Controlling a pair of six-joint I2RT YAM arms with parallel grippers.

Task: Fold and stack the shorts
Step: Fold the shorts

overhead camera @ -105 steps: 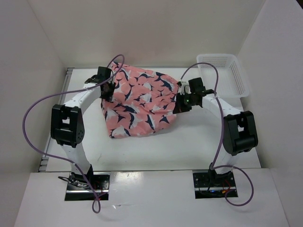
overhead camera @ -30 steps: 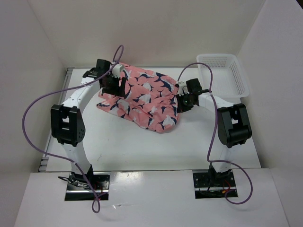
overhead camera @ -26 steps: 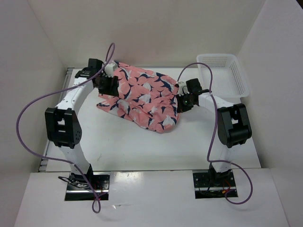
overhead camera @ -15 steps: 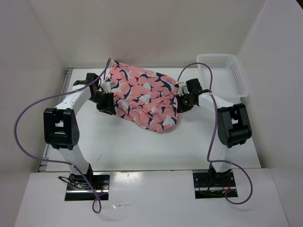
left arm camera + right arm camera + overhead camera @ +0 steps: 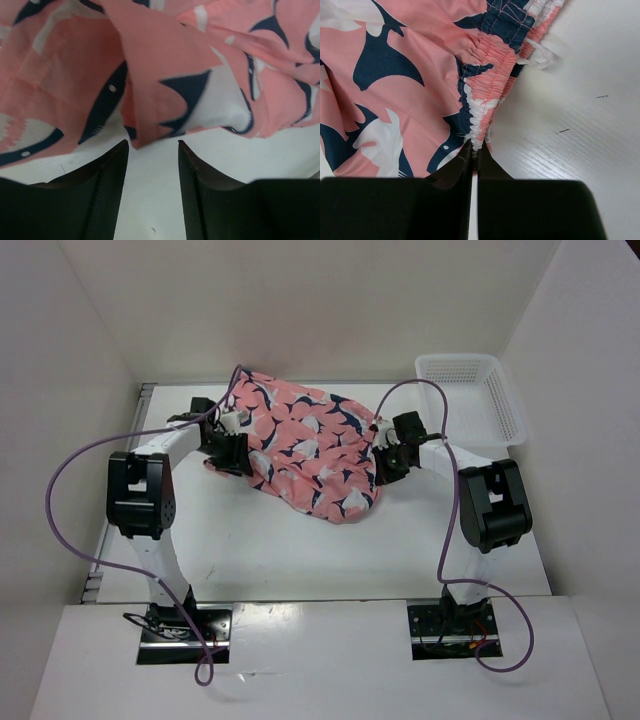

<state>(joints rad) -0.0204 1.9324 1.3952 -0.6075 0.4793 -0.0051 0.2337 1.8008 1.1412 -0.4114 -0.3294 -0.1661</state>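
I will pull my right gripper back over the clear near tabletop and let go of the shorts' waistband. The shorts point(image 5: 305, 445) lie rumpled, with bare table on their near side.
The salmon-pink shark-print shorts point(image 5: 305, 445) lie rumpled on the white table between the two arms. My left gripper point(image 5: 228, 453) is open and empty at their left hem. In the left wrist view a pointed corner of the shorts point(image 5: 150, 100) hangs just ahead of the gap between my fingers point(image 5: 105, 195), and the left gripper point(image 5: 153, 147) touches no fabric. My right gripper point(image 5: 385, 462) is shut on the gathered elastic waistband point(image 5: 482, 107) at the shorts' right edge. The right gripper point(image 5: 475, 150) pinches the waistband between its tips.
A white plastic mesh basket point(image 5: 485, 418) stands at the back right, close behind the right arm. White walls close in the table at the back and on both sides. Purple cables loop above both arms.
My left gripper let go of the shorts' far left corner, swung down and slightly right to the left hem, and stands open there. The shorts dropped flatter. The right gripper has kept its hold.
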